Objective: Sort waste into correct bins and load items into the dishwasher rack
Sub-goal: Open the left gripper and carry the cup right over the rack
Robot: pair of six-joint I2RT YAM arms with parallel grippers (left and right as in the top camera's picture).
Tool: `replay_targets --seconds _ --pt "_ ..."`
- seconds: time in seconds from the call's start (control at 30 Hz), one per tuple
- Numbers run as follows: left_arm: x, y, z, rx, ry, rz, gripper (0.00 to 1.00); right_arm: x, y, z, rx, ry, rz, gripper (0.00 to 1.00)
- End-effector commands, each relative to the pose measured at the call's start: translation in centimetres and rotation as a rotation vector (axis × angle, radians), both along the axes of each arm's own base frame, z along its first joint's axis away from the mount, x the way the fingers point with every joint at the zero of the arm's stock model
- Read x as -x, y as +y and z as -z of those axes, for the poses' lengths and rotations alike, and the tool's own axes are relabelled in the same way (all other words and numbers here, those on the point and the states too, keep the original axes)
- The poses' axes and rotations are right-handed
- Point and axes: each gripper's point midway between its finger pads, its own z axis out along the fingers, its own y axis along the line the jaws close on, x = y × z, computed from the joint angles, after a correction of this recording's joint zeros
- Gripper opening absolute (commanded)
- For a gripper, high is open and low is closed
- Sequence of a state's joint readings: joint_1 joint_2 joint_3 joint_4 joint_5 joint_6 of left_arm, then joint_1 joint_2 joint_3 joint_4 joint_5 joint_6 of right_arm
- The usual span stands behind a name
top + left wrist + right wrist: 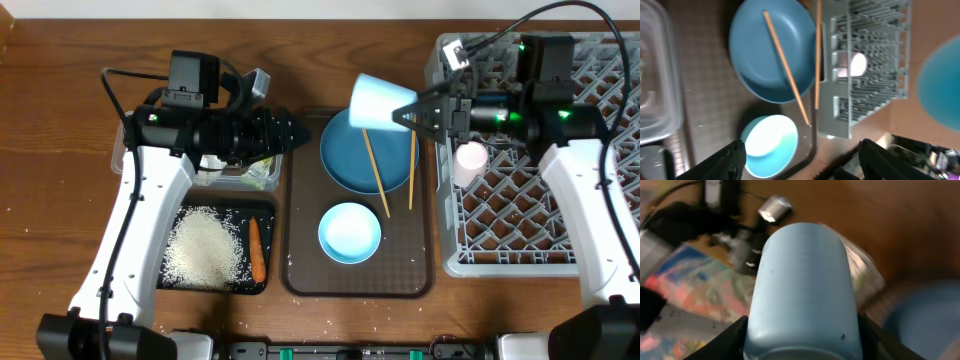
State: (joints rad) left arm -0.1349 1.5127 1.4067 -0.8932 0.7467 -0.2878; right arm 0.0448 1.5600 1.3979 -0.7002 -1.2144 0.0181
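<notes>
The robot's right gripper should first move back and tip downward, so that the light-blue cup gets into the rack (540, 230) at its empty spot nearer than the pink cup.
My right gripper (410, 112) is shut on the light-blue cup (380, 100) and holds it sideways above the far edge of the dark-blue plate (350, 155). The cup fills the right wrist view (802, 290). Two chopsticks (376, 172) lie across the plate. The light-blue bowl (349, 232) sits in front of it. A pink cup (470, 160) lies in the grey rack (540, 230). My left gripper (300, 130) is open and empty at the clear tub's (262, 180) right edge. Rice (203, 247) and the carrot (257, 250) lie in the black tray (180, 283). The clear tub shows in the right wrist view.
Plate and bowl rest on a brown serving tray (300, 250) between the bins and the rack. The left wrist view shows the plate (765, 50), bowl (770, 145), rack (875, 60) and tub (655, 90). A few rice grains lie by the table's front edge.
</notes>
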Motion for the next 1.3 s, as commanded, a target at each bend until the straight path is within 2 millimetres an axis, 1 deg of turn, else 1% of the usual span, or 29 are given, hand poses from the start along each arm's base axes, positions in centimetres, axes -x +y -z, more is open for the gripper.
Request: replay_targets --seconds 0.0,0.03,0.1,0.17,0.23,0.3,0.37,0.47,0.53,0.63,0.67,0.73,0.8,0.9,1.03,1.27 --pt "-0.4 1.1 0.8 -0.083 -0.006 -0.035 0.84 -2.1 -4.2 3.0 0.191 0.087 0.223 0.48" --pt "-0.4 1.2 0.8 -0.088 -0.004 -0.037 0.85 -2.2 -5.6 4.3 0.256 0.132 0.283 0.47" --pt "-0.5 1.4 1.0 -0.103 -0.006 -0.045 0.87 -1.7 -7.9 5.9 0.35 0.199 0.363 0.46" --pt "-0.5 1.4 1.0 -0.102 -0.006 -0.045 0.88 -0.9 -9.6 6.3 0.409 0.235 0.415 0.46" --pt "-0.5 1.4 1.0 -0.102 -0.006 -0.045 0.91 0.0 -10.9 5.8 0.44 0.239 0.462 0.45" --pt "-0.5 1.4 1.0 -0.102 -0.006 -0.045 0.92 0.9 -11.7 4.7 0.456 0.218 0.497 0.46" --pt "-0.5 1.4 1.0 -0.102 -0.006 -0.045 0.93 2.3 -12.5 3.9 0.503 0.21 0.544 0.47" --pt "-0.5 1.4 1.0 -0.102 -0.006 -0.045 0.93 4.5 -14.7 3.8 0.628 0.233 0.651 0.47" --pt "-0.5 1.4 1.0 -0.102 -0.006 -0.045 0.94 6.3 -16.2 4.0 0.722 0.255 0.707 0.44" --pt "-0.5 1.4 1.0 -0.102 -0.006 -0.045 0.94 8.8 -17.6 4.7 0.814 0.334 0.757 0.43" --pt "-0.5 1.4 1.0 -0.102 -0.006 -0.045 0.94 9.7 -17.9 5.1 0.841 0.372 0.765 0.42" --pt "-0.5 1.4 1.0 -0.102 -0.006 -0.045 0.94 10.7 -18.2 5.6 0.874 0.417 0.758 0.4" --pt "-0.5 1.4 1.0 -0.102 -0.006 -0.045 0.94 11.2 -18.2 6.2 0.882 0.44 0.748 0.4" --pt "-0.5 1.4 1.0 -0.102 -0.006 -0.045 0.94 11.3 -18.1 6.9 0.885 0.464 0.743 0.39" --pt "-0.5 1.4 1.0 -0.102 -0.006 -0.045 0.94 11.5 -18.1 8.5 0.893 0.499 0.731 0.39" --pt "-0.5 1.4 1.0 -0.102 -0.006 -0.045 0.95 10.7 -18.1 12.2 0.891 0.508 0.727 0.4"
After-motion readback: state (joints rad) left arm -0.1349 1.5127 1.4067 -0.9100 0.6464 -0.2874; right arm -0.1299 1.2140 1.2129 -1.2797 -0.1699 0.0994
